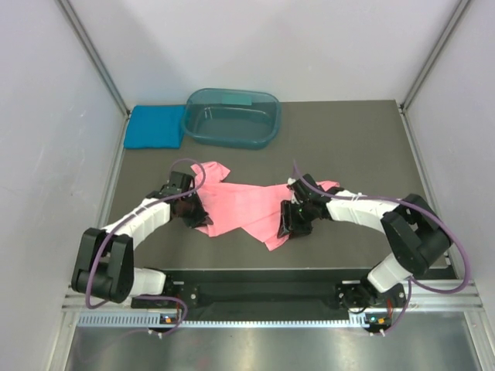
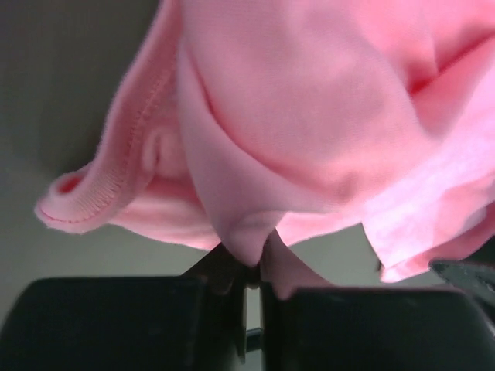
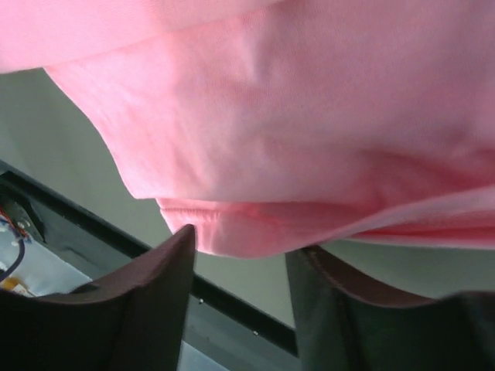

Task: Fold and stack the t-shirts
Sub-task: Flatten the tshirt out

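Note:
The left gripper rises next and carries the pinched fold outward, since the release spot lies outward of the gripper. It then releases the fold high above the tabletop, in front of the plastic tub.
The salmon-pink t-shirt (image 1: 240, 202) lies crumpled across the middle of the dark table. My left gripper (image 1: 189, 210) is at its left edge. In the left wrist view the jaws (image 2: 254, 272) are shut on a pinched fold of the pink t-shirt (image 2: 309, 116), which bunches above them. My right gripper (image 1: 292, 220) is at the shirt's front right part. In the right wrist view it (image 3: 246, 241) is open, and the hem of the pink t-shirt (image 3: 309, 139) rests over its fingertips. The teal-blue t-shirt (image 1: 153, 126) lies folded at the back left.
A dark teal see-through plastic tub (image 1: 232, 116) stands at the back, right of the folded blue shirt. White walls enclose the table on the left, right and back. The black front rail (image 3: 232, 301) runs just below the right gripper.

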Available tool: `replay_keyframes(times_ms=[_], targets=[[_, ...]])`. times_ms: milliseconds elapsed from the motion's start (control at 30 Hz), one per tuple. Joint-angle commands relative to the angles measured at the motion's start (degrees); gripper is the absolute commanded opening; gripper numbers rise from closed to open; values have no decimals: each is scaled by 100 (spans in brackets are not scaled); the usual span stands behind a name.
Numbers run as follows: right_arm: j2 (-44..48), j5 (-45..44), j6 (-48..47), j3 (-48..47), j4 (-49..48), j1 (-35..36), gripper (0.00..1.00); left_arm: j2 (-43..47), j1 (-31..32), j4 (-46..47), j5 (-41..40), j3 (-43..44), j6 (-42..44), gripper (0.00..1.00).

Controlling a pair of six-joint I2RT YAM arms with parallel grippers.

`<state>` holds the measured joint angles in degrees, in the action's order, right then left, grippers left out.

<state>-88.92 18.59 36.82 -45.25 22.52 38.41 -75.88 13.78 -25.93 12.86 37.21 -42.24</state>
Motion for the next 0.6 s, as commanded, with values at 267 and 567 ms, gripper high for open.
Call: replay_keyframes(times_ms=[267,567], targets=[[498,-865,-175,-124,295,87,0,1415,-51,-1078,-600,1340,462,0],[2606,-1752,-640,-950,2201,79,0,2989,-51,-1994,-1234,2729,1094,0]])
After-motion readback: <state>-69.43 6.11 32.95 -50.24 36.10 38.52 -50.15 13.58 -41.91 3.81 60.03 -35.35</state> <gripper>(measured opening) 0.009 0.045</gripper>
